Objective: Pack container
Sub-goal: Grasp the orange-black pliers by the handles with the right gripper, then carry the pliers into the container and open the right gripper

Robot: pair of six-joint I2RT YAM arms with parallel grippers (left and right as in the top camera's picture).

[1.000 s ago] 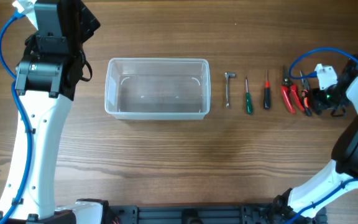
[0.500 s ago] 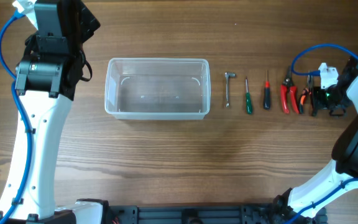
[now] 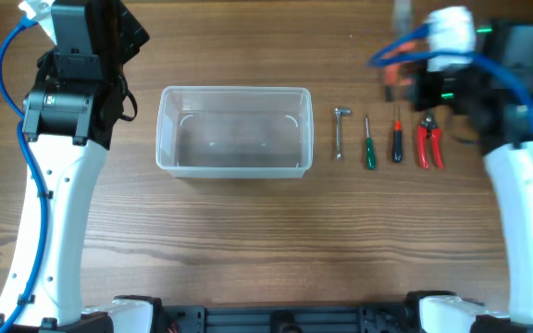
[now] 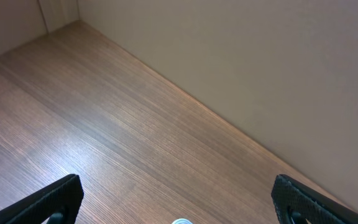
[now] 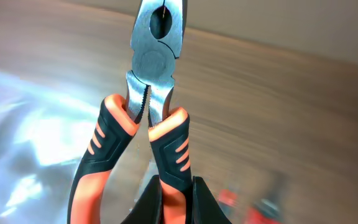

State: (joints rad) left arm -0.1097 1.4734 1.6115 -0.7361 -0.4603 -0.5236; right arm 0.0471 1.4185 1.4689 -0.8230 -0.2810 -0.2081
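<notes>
The clear container (image 3: 234, 143) stands empty, so the robot's right gripper needs to swing to the left in the overhead view, go down toward the container's bottom and let go of the pliers.
The clear plastic container (image 3: 234, 143) sits empty on the table left of centre; it shows blurred in the right wrist view (image 5: 23, 137). My right gripper (image 5: 176, 199) is shut on one handle of the orange-and-black pliers (image 5: 154, 93), held in the air above the tool row; in the overhead view the gripper (image 3: 405, 83) is motion-blurred. On the table lie a small L-shaped wrench (image 3: 340, 129), a green screwdriver (image 3: 369, 143), a red screwdriver (image 3: 397, 137) and red-handled cutters (image 3: 428, 141). My left gripper (image 4: 179, 205) is open and empty, far left.
The left arm (image 3: 68, 102) stands left of the container. The right arm (image 3: 516, 185) reaches in from the right side. A wall runs along the table's far edge in the left wrist view (image 4: 260, 74).
My right gripper has closed on the orange pliers at the far right, lifted them and swung left and up above the tool row. The left arm has not moved.
</notes>
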